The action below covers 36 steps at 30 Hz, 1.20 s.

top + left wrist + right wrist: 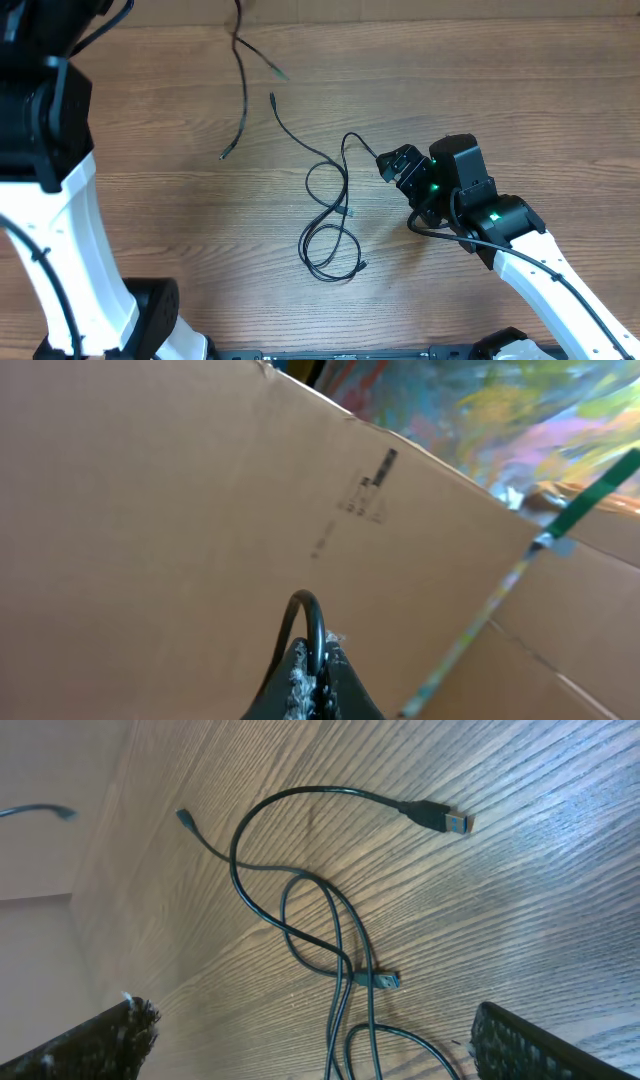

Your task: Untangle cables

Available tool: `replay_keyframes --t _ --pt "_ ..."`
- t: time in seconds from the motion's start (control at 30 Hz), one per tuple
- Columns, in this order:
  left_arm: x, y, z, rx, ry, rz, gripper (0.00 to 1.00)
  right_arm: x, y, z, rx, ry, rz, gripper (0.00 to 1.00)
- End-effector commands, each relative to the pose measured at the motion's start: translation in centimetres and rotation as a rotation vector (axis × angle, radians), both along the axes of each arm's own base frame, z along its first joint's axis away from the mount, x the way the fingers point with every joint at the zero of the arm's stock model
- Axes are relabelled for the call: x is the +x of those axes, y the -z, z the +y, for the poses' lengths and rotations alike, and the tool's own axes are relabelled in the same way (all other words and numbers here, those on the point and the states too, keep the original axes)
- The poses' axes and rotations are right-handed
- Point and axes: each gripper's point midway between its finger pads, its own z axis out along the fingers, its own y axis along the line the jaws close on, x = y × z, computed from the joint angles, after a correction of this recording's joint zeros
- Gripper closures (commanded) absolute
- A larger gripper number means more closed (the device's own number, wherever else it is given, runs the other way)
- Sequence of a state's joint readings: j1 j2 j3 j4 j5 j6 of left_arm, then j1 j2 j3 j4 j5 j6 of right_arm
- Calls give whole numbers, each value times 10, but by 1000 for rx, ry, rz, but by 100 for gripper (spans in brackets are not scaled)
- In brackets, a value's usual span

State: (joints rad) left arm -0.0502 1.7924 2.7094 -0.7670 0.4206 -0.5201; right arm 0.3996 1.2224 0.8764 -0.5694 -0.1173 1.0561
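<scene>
The held cable hangs free of the loops. It swings with my left gripper toward the left in the overhead view next, then goes down to the table's far side.
Black cables (325,222) lie in tangled loops on the wooden table (150,120), centre. My right gripper (394,164) hovers open just right of them, nothing between its fingers (540,1045). In the right wrist view the loops (335,935) cross below a silvery USB plug (447,819) and beside a small plug (384,980). Another cable (243,85) hangs down from the overhead view's top edge, its ends dangling. My left gripper (318,665) is shut on a bend of that cable (316,622); the gripper itself is outside the overhead view.
A large cardboard sheet (180,490) fills the left wrist view, with a green strap (590,495) at the right. The left arm's white link (70,250) stands at the table's left side. The right arm (520,240) reaches in from the lower right.
</scene>
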Motion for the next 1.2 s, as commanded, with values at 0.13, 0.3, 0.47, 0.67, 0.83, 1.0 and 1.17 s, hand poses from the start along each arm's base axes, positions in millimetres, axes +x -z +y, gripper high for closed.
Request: replay_keyframes --t 0.13,0.3,0.47,0.67,0.83,1.0,1.17 --pt "87 29 5 38 -53 -54 96 4 -4 -3 -15 7 -19 0" --pt "144 79 7 9 -67 38 96 4 -3 -3 -15 8 -19 0" --pt "192 126 58 -1 -226 117 96 4 -3 -3 -15 7 -19 0" --pt "224 209 203 146 -557 269 96 4 -3 -3 -15 7 -19 0" --pt "224 279 309 181 -750 412 96 4 -3 -3 -15 7 -19 0" --pt "182 310 410 291 -1011 533 96 4 -3 -3 -15 7 -19 0" --pt "161 329 433 264 -1012 615 24 4 -3 -3 -15 8 -19 0"
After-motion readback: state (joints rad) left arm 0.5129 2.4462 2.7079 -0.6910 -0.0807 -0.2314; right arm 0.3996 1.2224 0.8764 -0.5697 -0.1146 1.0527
